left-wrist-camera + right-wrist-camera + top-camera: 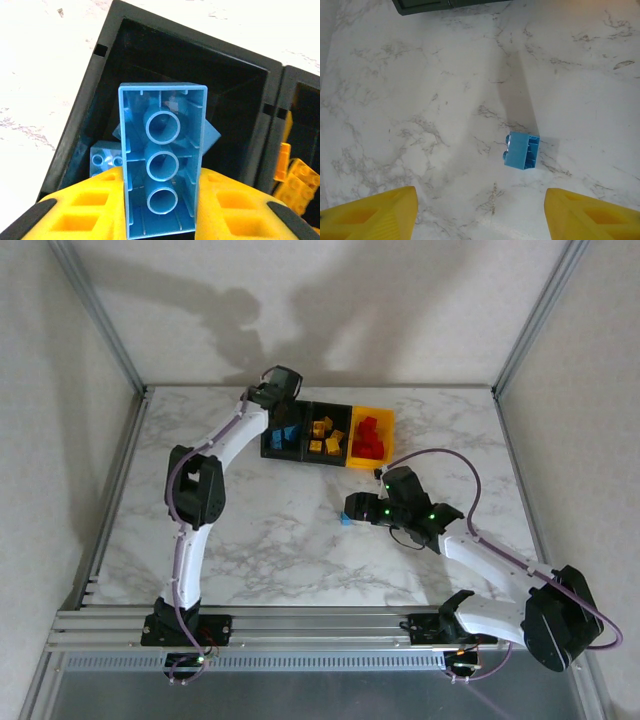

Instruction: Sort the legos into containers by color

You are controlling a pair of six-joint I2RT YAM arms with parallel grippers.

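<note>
The bricks already in the first black bin (227, 110) are blue too, so next my left gripper needs to stay over it and open to release the long blue brick (162, 160) inside.
The containers stand in a row at the back of the table: a black bin (283, 440) with blue legos, a black bin (325, 437) with yellow legos, and a yellow bin (370, 437) with red legos. My left gripper (272, 392) hangs over the first black bin (235, 75), shut on a long blue brick (162, 160) whose hollow underside faces the camera. Other blue bricks (106, 159) lie in that bin. My right gripper (480, 195) stands open above the table. A small blue brick (522, 150) lies on its side just ahead of it, right of centre, also seen from above (345, 520).
Yellow bricks (300, 180) show in the neighbouring black bin at the right edge of the left wrist view. A dark bin edge (425, 5) lies at the top of the right wrist view. The table's metal frame rail (300, 625) runs along the near edge.
</note>
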